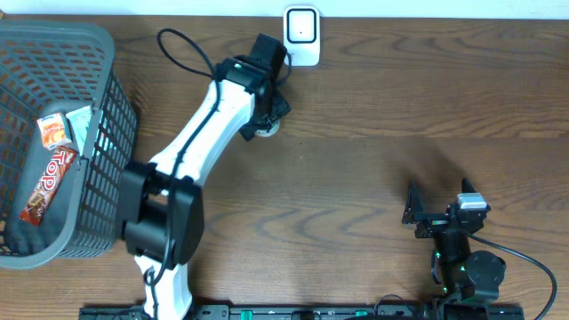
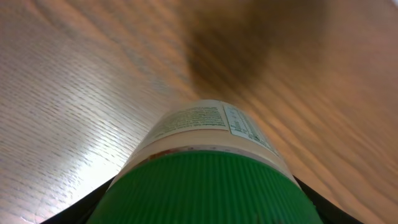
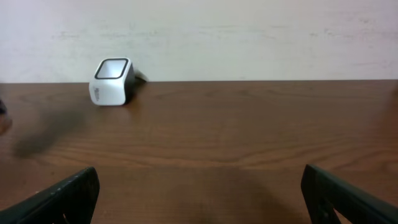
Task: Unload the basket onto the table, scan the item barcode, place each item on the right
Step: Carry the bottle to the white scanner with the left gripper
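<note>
The white jar (image 1: 266,130) still hangs above the tabletop, so my left gripper needs to move down and slightly back next and let go of it on the bare wood below.
My left gripper (image 1: 267,114) is shut on a white jar (image 2: 199,124) with a printed label and a ribbed green lid (image 2: 205,186). In the overhead view the jar (image 1: 266,130) is mostly hidden under the gripper, just in front of and left of the white scanner (image 1: 301,34) at the table's far edge. The left wrist view shows dark fingers (image 2: 81,210) on both sides of the lid, with the jar above bare wood. No barcode shows. My right gripper (image 1: 438,212) rests open and empty at the front right, facing the scanner (image 3: 112,82).
A grey plastic basket (image 1: 114,133) stands at the left edge and holds snack bars (image 1: 46,182). A cable loops from the left arm (image 1: 191,133) near the scanner. A pale wall (image 3: 249,31) rises behind the table's far edge.
</note>
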### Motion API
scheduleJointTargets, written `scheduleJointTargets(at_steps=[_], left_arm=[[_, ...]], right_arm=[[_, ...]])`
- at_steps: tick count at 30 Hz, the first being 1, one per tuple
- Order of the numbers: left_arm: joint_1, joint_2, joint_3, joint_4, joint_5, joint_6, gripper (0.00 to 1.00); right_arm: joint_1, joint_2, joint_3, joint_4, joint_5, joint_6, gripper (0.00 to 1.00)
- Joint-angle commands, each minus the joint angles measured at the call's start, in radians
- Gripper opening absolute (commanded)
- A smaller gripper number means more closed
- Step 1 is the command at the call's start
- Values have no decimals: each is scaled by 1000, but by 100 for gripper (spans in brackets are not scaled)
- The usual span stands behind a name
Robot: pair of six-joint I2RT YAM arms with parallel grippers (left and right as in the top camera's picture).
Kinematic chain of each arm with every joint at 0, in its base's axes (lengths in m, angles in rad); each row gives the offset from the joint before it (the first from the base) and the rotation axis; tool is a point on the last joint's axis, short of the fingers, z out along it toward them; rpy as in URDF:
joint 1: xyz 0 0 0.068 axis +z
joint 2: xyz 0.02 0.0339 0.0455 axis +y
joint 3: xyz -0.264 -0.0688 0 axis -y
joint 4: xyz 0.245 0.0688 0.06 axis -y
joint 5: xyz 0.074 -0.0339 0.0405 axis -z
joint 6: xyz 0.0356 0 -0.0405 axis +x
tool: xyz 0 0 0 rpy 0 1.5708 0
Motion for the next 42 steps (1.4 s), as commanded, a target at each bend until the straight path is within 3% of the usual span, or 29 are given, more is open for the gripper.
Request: scheduleJointTargets(at_steps=[1, 10, 23, 28, 30, 32, 34, 37, 42], left_arm=[[-24, 62, 8, -13, -80, -47, 63], [-52, 183, -2, -17, -86, -43, 63], [-59, 219, -5, -10, -85, -46, 64], [-62, 219, -5, -16, -37, -201, 64], [-62, 219, -5, -16, -9, -257, 70], [-62, 219, -5, -17, 6, -296, 88], [-62, 219, -5, -16, 43, -336, 98], [-62, 211, -5, -15, 96, -381, 98], [-62, 137, -3, -44, 33, -357, 98]], right_arm=[[5, -2, -1, -3, 2, 6, 99], [5, -2, -1, -3, 2, 6, 99], [5, -2, -1, -3, 2, 6, 99], [5, -2, -1, -3, 2, 6, 99], [5, -2, -1, -3, 2, 6, 99], [5, -2, -1, -3, 2, 6, 99], [5, -2, -1, -3, 2, 6, 99], [5, -2, -1, -3, 2, 6, 99], [5, -2, -1, -3, 2, 6, 99]])
